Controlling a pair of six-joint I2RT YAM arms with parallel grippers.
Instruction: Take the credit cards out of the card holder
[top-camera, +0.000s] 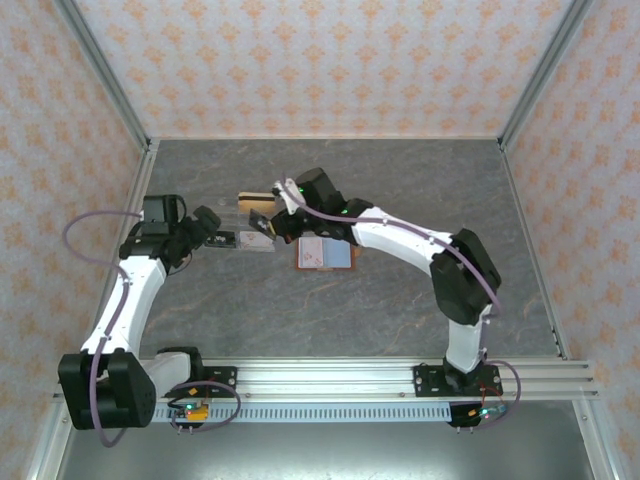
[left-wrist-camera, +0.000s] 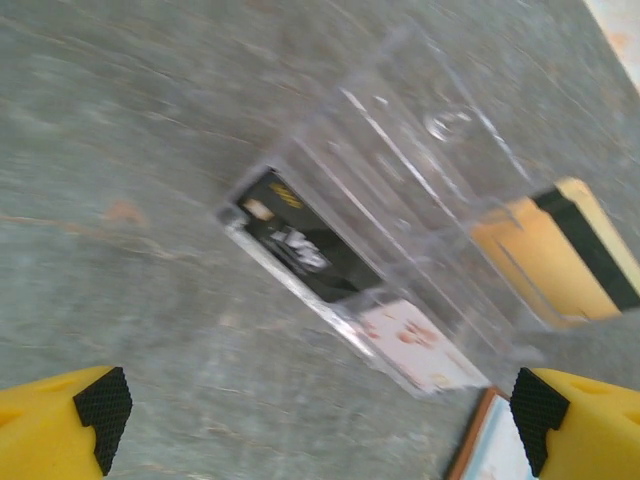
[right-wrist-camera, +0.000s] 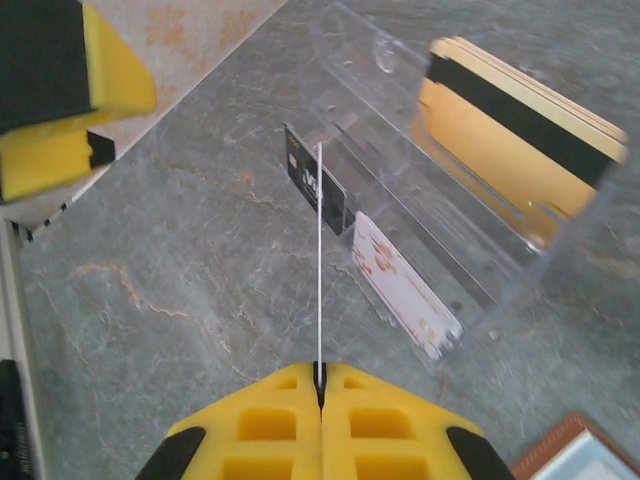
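The thin credit card (right-wrist-camera: 319, 260) points at an angle to the black card's slot (right-wrist-camera: 309, 178), so I need to move my right gripper past the pale card, turn and lower it, and let go there.
The card holder (top-camera: 325, 254) lies open on the table, blue-grey inside with a red-brown edge (left-wrist-camera: 478, 440); its corner shows in the right wrist view (right-wrist-camera: 572, 448). My right gripper (right-wrist-camera: 319, 385) is shut on a thin credit card (right-wrist-camera: 319, 260), seen edge-on and pointing at a clear slotted stand (right-wrist-camera: 470, 270). That stand holds a black card (right-wrist-camera: 312, 178), a pale pinkish-white card (right-wrist-camera: 400, 285) and tan-gold striped cards (right-wrist-camera: 510, 140). My left gripper (left-wrist-camera: 320, 420) is open just left of the stand with nothing between its fingers. From above, the right gripper (top-camera: 262, 222) hangs over the stand.
The clear stand (left-wrist-camera: 420, 160) sits left of the card holder on the grey stone-pattern table (top-camera: 400, 310). Patterned walls (top-camera: 320, 60) enclose the back and sides. The left gripper's yellow finger (right-wrist-camera: 60, 80) is well to the left of the right gripper's held card.
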